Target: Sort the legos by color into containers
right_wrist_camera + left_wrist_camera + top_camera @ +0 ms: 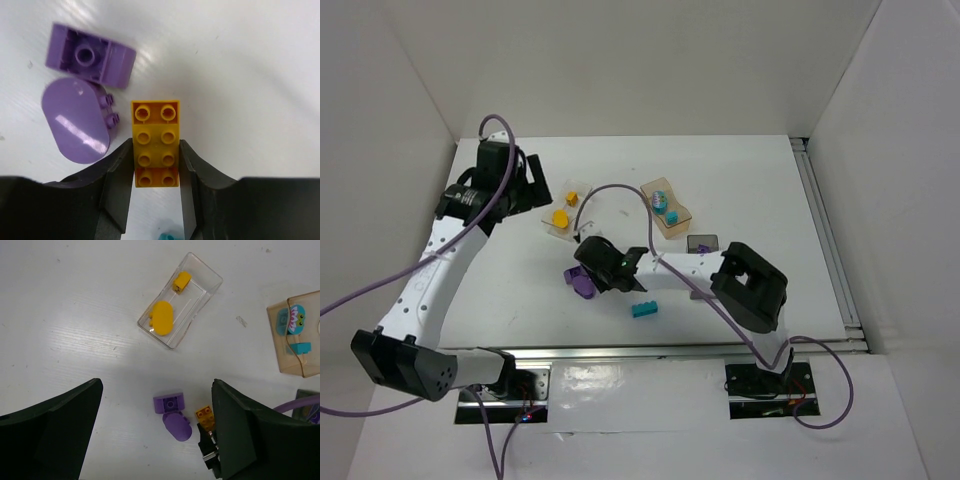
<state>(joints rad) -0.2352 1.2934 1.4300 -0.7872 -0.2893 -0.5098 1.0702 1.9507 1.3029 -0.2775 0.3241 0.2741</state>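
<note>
The clear tub is outward of my right gripper. My right gripper will next rise, carry the brick outward over the tub and let go of it beside the matching yellow pieces.
My right gripper is shut on a yellow-orange studded brick, low over the table in the top view. Just left of it lie a purple arched brick and a purple oval brick, touching each other. My left gripper is open and empty, high above the clear tub, which holds a small yellow brick and a yellow oval piece. The tan tub holds cyan pieces. A cyan brick lies loose on the table.
The dark grey tub stands right of the right gripper, beside the right forearm. A purple cable arcs over the table between the clear and tan tubs. White walls enclose the table on three sides.
</note>
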